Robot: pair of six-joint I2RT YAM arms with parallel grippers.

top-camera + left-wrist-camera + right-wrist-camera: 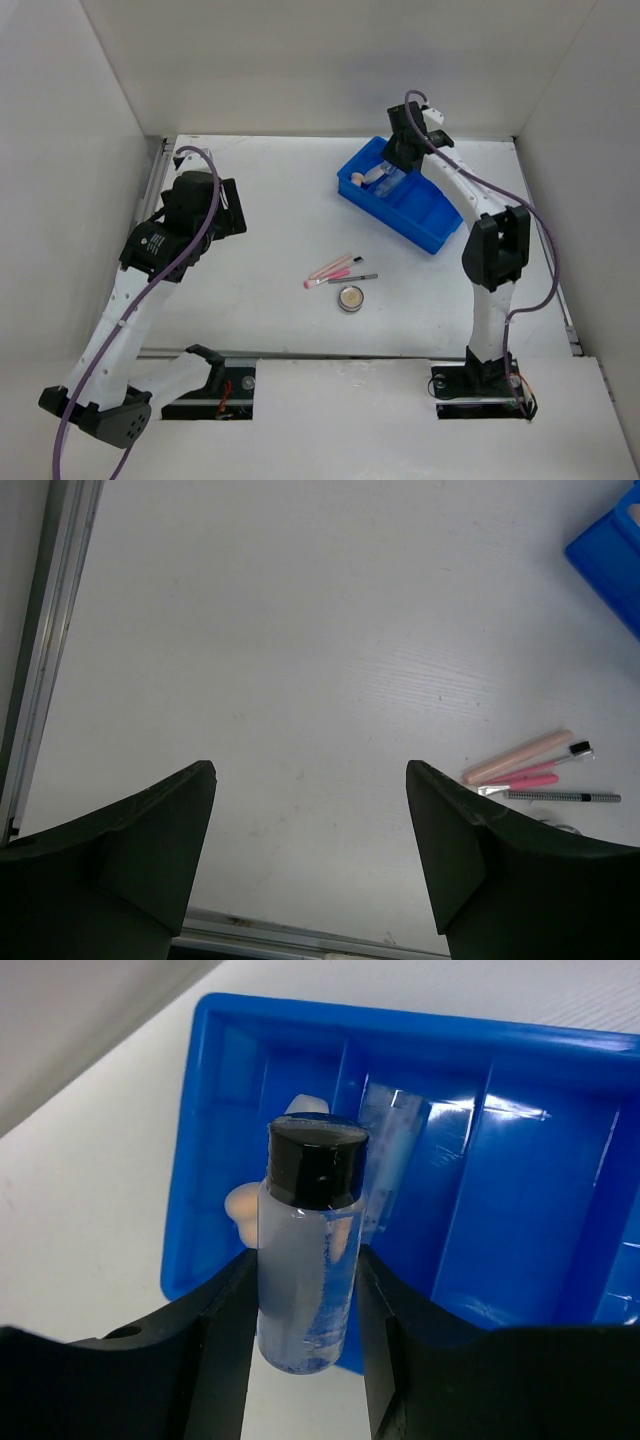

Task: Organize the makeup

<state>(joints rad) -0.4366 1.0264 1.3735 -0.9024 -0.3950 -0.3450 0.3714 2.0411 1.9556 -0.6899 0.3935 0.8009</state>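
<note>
I should move my right gripper down next and release the clear vial onto the bare part of the bin beside the second vial (404,194) (432,1185). The bottom of the bin is still open there.
My right gripper (305,1300) is shut on a clear vial (305,1250) with a black cap, holding it nearly flat over the far left end of the blue divided bin (540,1190). A second clear vial (392,1150) lies in one compartment, and a beige puff (243,1205) shows behind the held vial. On the table lie a pale pink stick (330,268), a thin dark pencil (355,279) and a small round compact (351,298). My left gripper (310,780) hangs open over bare table at the left, with the pink stick (520,757) and pencil (560,796) to its right.
The blue bin (425,215) sits at an angle at the back right, and my right arm (490,250) reaches over it. White walls enclose the table on three sides. A metal rail (40,650) runs along the left edge.
</note>
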